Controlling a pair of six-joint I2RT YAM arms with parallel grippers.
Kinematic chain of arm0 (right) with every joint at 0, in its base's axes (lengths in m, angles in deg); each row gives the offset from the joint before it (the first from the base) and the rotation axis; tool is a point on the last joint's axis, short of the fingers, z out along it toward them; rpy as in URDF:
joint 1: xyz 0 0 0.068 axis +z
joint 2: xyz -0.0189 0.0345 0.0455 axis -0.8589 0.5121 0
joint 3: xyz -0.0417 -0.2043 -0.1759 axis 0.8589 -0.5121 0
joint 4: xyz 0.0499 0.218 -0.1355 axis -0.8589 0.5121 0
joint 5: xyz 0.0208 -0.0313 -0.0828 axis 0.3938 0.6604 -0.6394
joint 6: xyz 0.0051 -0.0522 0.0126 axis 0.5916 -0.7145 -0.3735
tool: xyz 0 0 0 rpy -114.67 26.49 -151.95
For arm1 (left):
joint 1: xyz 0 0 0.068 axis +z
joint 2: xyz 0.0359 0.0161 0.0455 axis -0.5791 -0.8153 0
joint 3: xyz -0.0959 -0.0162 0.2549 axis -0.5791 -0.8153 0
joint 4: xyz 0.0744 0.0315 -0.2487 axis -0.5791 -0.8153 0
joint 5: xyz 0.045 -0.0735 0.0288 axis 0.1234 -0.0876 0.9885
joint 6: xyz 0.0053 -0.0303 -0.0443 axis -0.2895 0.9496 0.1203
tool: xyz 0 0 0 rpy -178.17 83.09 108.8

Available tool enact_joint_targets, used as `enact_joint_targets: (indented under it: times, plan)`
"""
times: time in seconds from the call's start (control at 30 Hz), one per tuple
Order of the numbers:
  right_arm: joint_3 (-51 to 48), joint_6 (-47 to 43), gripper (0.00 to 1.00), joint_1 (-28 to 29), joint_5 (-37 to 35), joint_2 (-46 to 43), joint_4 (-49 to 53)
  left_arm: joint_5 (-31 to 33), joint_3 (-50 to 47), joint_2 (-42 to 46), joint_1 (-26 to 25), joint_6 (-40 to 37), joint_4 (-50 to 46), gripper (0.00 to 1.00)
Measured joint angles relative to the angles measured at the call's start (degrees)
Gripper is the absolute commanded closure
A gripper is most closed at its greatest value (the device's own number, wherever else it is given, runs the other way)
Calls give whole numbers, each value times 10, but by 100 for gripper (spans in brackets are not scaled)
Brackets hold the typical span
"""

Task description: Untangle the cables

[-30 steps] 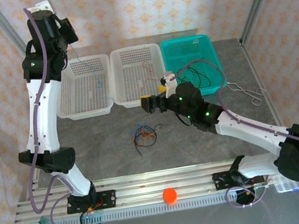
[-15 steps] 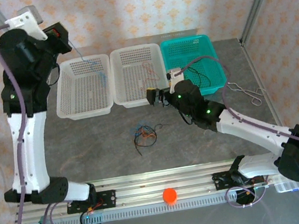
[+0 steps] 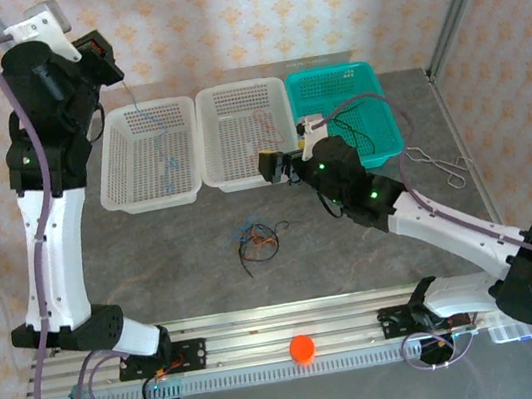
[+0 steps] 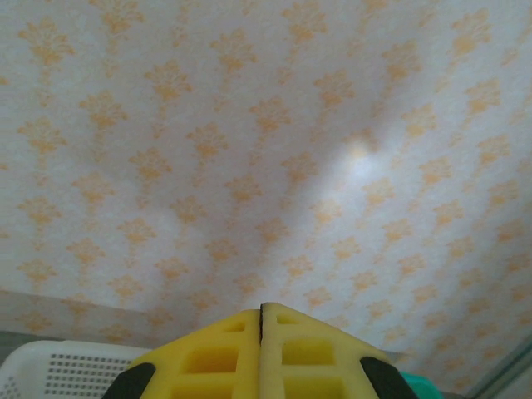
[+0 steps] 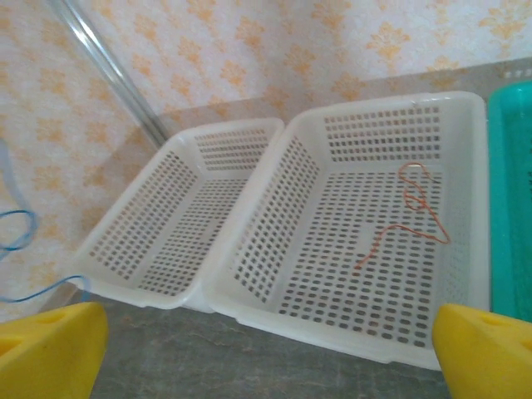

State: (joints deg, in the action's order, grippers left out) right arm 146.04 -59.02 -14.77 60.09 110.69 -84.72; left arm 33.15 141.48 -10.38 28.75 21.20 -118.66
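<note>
My left gripper moves down over the white basket farthest from the teal (image 3: 146, 160) one next and releases the thin blue cable, because it already hangs free of the tangle on the table.
A tangle of black, red and blue cables (image 3: 255, 239) lies on the grey table in front of the baskets. My left gripper (image 3: 116, 73) is raised high above the back left corner, its yellow pads (image 4: 224, 349) pressed shut on a thin blue cable (image 3: 171, 159) that hangs down into the left white basket (image 3: 114, 188). The same blue cable (image 5: 18, 249) loops at the left edge of the right wrist view. My right gripper (image 3: 278, 167) hangs open at the front rim of the middle white basket (image 5: 332, 320), with nothing between its fingers. A red cable (image 5: 411, 212) lies in that basket.
A teal basket (image 3: 387, 120) at the right holds a black cable (image 3: 356, 129). Silver forceps (image 3: 443, 166) lie on the table right of it. An orange ball (image 3: 302, 348) sits on the front rail between the arm bases.
My left arm has risen and swung to the left, keeping the blue cable lifted over the left basket. My right gripper has risen and edged toward the middle basket's rim.
</note>
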Motion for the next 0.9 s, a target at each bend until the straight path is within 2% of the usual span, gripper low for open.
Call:
enact_joint_targets:
  times: [0.5, 0.9]
  plan:
    - [27, -3, 0, 0, 44, -15, -3, 78, 7, -53, 5, -42, 0, 100]
    - [27, 17, 0, 0, 119, -15, -16, 94, -129, -115, 25, -42, 12, 100]
